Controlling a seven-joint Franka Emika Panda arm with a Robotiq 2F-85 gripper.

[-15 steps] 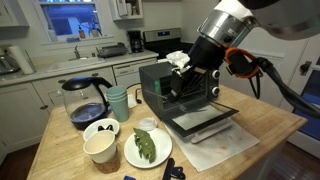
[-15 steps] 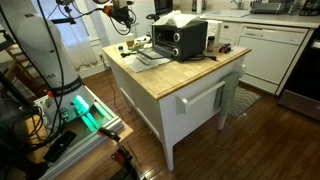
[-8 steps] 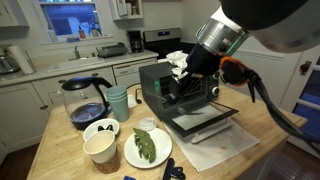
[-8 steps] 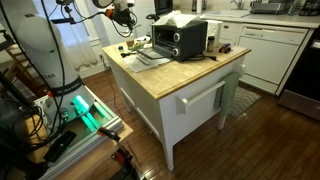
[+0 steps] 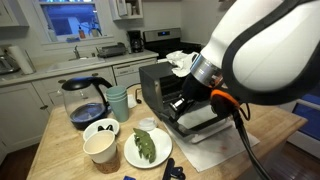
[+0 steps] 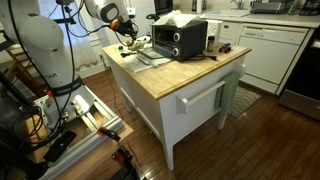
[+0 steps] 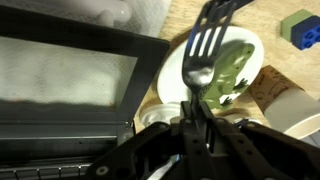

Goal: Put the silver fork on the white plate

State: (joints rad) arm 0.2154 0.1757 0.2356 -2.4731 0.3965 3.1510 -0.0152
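The green toy animal covers the middle of the plate, so the gripper needs to lower the silver fork toward the plate's bare oven-side strip and let go of the fork's handle.
In the wrist view my gripper is shut on the handle of the silver fork. The fork's tines point away from me, over the white plate. The plate carries a green toy animal. In an exterior view the plate lies at the table's front, beside the tan cup. My gripper hangs in front of the toaster oven, above and to the right of the plate. The fork is too small to make out there. In an exterior view my gripper is over the far end of the table.
A black toaster oven with its door open stands behind the plate. A white bowl with dark markings, a green cup and a glass kettle stand to the left. A green and blue block lies beyond the plate.
The arm has swung down and toward the plate side of the table, now filling much of the exterior view. The fork stays in the gripper.
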